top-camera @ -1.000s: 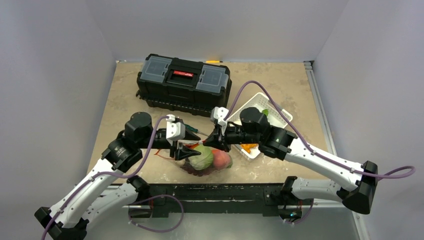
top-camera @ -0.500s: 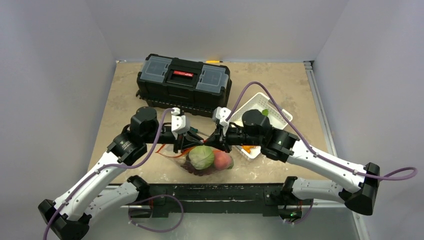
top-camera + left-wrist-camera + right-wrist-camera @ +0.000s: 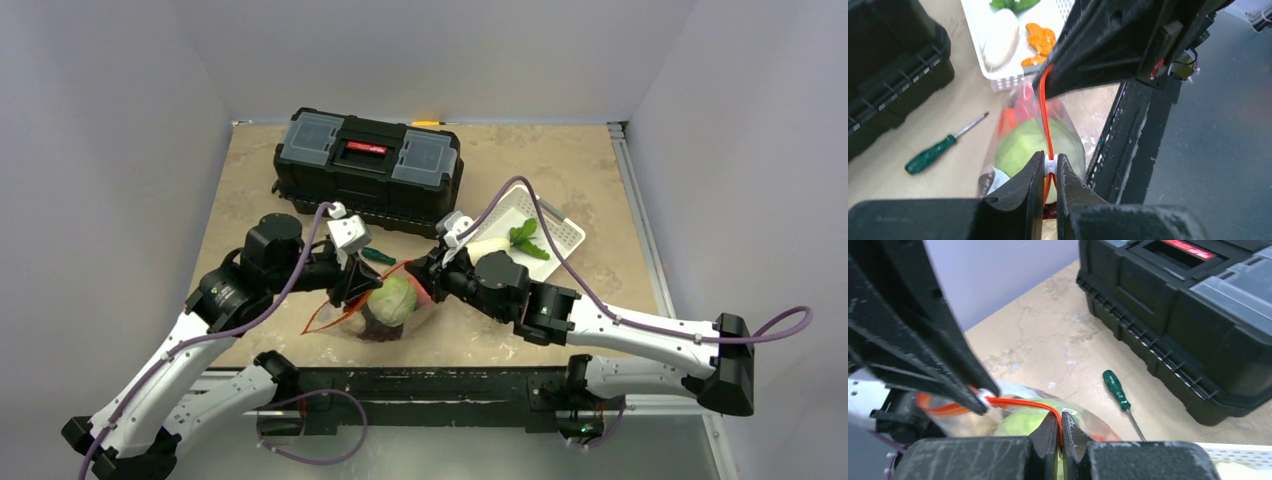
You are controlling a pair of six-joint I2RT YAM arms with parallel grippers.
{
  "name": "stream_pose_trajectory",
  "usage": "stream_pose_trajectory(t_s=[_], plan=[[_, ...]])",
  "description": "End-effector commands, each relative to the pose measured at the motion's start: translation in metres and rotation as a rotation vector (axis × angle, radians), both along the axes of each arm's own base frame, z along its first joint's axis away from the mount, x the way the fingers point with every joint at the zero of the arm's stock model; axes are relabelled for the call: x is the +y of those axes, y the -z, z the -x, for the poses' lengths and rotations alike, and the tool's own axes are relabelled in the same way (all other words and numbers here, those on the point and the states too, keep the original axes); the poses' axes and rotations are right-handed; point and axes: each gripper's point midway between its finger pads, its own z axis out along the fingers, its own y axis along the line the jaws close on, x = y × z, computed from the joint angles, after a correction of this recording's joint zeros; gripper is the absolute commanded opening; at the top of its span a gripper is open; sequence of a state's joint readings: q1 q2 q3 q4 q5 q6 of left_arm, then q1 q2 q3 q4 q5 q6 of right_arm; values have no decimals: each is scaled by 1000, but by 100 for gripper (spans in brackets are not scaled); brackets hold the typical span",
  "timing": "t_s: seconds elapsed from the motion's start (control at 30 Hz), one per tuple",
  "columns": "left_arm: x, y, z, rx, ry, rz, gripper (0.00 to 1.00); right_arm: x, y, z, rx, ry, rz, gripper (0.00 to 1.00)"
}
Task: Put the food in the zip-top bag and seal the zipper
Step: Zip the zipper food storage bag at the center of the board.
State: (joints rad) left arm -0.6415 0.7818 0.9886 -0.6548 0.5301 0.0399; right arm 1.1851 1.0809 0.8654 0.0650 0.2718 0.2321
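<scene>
The zipper's loose end [image 3: 305,331] still gapes open, so my left gripper will next pull back and left in the top view, sliding to it.
The zip-top bag [image 3: 385,310] hangs between my two grippers, just above the table's near edge. It holds the pale green cabbage [image 3: 392,300] and a dark grape bunch [image 3: 373,330] below it. My left gripper [image 3: 352,282] is shut on the white slider [image 3: 1049,164] of the orange-red zipper [image 3: 1046,117]. My right gripper [image 3: 427,280] is shut on the zipper [image 3: 1020,403] farther along, its tips [image 3: 1061,421] pinching the strip. An orange carrot [image 3: 1038,40] lies in the white basket [image 3: 1003,82]. The peach shows through the bag; the cucumber is hidden.
A black toolbox [image 3: 370,168] stands at the back. A green-handled screwdriver [image 3: 381,256] lies in front of it, just behind the bag. The white slatted basket [image 3: 566,233] at right holds a white piece [image 3: 487,249] and green leaves [image 3: 527,240].
My left gripper and the bag have shifted left; my right gripper has moved a little toward the back. The right gripper has shifted slightly toward the back. The bag has tilted and the peach still shows.
</scene>
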Motion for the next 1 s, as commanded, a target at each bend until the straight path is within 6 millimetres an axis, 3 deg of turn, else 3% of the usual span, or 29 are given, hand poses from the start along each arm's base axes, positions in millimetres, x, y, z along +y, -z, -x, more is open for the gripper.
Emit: stream_pose_trajectory(t_s=[0.0,0.17,0.4,0.67,0.87,0.9,0.97], plan=[[26,3,38,244,-98,-41,0,-46,-24,-45,-52,331,-105,0],[44,18,53,360,-184,-94,0,-54,-17,-49,-49,378,-97,0],[73,30,65,392,-316,-143,0,-65,-1,-59,-32,414,-96,0],[98,50,82,465,-434,-174,0,-67,-2,-63,-42,416,-101,0],[112,51,84,446,-516,-151,0,-54,-8,-57,-62,329,-95,0],[117,51,81,437,-550,-154,2,-49,-9,-54,-81,289,-84,0],[118,50,78,432,-575,-147,15,-30,-14,-42,-119,158,-85,0]])
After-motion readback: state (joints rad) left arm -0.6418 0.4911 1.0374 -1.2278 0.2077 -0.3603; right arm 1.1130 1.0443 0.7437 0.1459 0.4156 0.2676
